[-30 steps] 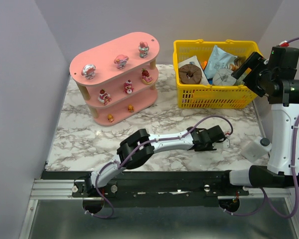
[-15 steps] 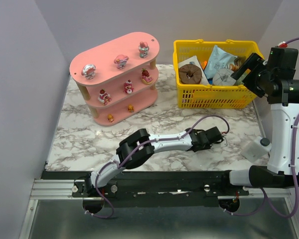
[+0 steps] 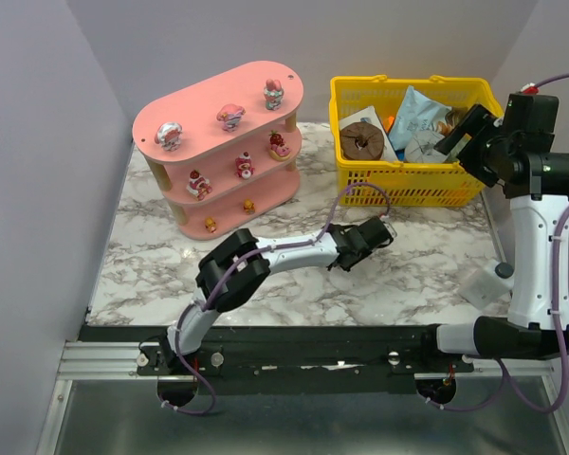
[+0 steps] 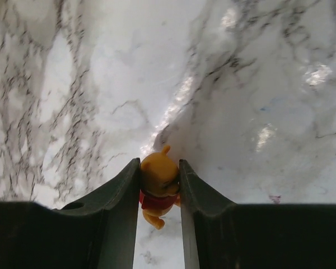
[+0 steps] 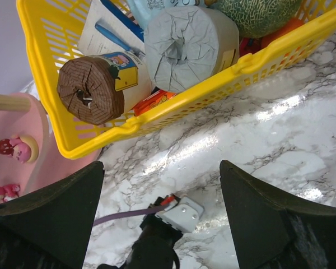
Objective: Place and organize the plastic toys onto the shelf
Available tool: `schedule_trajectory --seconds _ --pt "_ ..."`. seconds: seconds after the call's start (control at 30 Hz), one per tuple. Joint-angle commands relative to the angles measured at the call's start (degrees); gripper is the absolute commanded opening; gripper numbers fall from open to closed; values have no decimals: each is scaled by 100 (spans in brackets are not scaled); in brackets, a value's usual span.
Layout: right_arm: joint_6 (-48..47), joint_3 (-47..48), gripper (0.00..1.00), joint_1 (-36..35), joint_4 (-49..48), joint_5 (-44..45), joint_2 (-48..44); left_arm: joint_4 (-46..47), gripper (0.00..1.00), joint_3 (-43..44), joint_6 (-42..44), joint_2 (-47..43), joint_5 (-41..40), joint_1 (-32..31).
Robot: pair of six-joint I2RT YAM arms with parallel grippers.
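Note:
I need to move my left gripper to the left in the top view, over the marble table before the pink shelf, and release the bear there, since that table is clear.
My left gripper hovers low over the marble table, in front of the yellow basket. In the left wrist view the gripper is shut on a tiny orange bear toy with a red shirt, pinched by the head. The pink three-tier shelf stands at the back left. Three pink-and-white figurines stand on its top board, three red-and-white ones on the middle board, and two orange ones on the bottom board. My right gripper is open and empty, raised above the basket's right end.
The yellow mesh basket at the back right holds a brown roll, packets and a grey roll. The right wrist view shows its rim, the shelf's edge and the left wrist below. Walls close in the table.
My left gripper has moved left and farther from the near edge, carrying the bear toy toward the middle of the table. The right gripper has barely shifted.

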State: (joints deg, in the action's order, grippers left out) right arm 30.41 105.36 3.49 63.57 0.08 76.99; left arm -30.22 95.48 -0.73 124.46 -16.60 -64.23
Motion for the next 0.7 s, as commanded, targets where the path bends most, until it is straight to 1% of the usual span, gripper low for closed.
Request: schedule_trajectory --seconds 0.0,0.03,0.07,0.1,0.13,0.17,0.2,0.27,0.3,0.37,0.4,0.5,0.67 --pt "-140 -313 90 29 -318 -542 -184 357 19 -424 -998 -835 -501 235" --pt "-202 -401 90 38 -423 -657 -237 428 18 -512 -1338 -932 -572 287" --pt "-237 -481 90 29 -485 -762 -263 499 18 -713 -1498 -1133 -659 349" --pt "-255 -586 90 29 -529 -929 -290 769 15 -863 -1639 -1265 -730 454" --pt "-255 -770 89 29 -617 -991 -325 998 16 -1073 -1841 -1397 -783 498" --pt "-255 -867 89 29 -661 -1036 -386 1261 16 -1519 -1904 -1686 -688 551" --pt "-273 -955 89 29 -705 -1079 -430 1742 17 -1724 -1991 -1810 -652 621" --pt "-273 -1166 88 29 -802 -1141 -492 2141 17 -2067 -2228 -2056 -643 683" --pt "-290 -1219 88 29 -829 -1168 -553 2587 17 -2373 -2264 -2110 -556 701" --pt "-299 -1351 88 21 -864 -1177 -615 3090 17 -2700 -2291 -2250 -511 710" --pt "-317 -1395 88 21 -881 -1177 -667 3571 17 -2945 -2300 -2286 -433 701" --pt "-343 -1518 88 21 -908 -1168 -755 4197 17 -3175 -2361 -2304 -440 710" --pt "-396 -1703 88 21 -969 -1264 -975 4954 17 -3536 -2554 -2269 -870 710"
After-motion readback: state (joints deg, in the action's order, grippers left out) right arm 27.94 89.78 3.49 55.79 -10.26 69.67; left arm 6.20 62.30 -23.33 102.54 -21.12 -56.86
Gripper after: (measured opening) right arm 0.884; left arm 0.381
